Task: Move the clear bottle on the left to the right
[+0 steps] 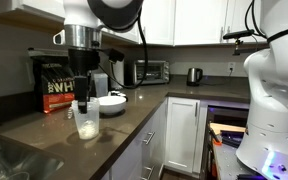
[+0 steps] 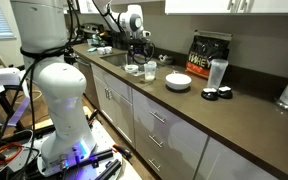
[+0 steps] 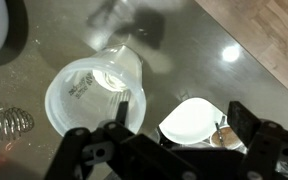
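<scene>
Next, my gripper will lower to straddle the bottle's rim point(image 3: 141, 105) beside the white dish, because one open finger hangs over the bottle's opening and the other hangs outside it.
The clear bottle point(image 1: 86, 124) is a small milky jar that stands upright near the front edge of the dark countertop point(image 1: 44, 130). It also shows in an exterior view point(image 2: 149, 73). In the wrist view I look down into its wide mouth point(image 3: 92, 88). My gripper point(image 1: 84, 100) hangs straight above it, close to its rim. In the wrist view the gripper point(image 3: 184, 108) is open and holds nothing. The bottle lies by the left finger, which overlaps its rim, not between the two fingers.
A white bowl point(image 1: 111, 103) and a black bag point(image 1: 56, 85) stand behind the bottle. A white dish point(image 3: 194, 120) and a small brown-filled cup point(image 3: 222, 136) lie between my fingers below. A wire piece point(image 3: 9, 122) lies nearby. A toaster oven point(image 1: 149, 72) and kettle point(image 1: 194, 75) stand farther back.
</scene>
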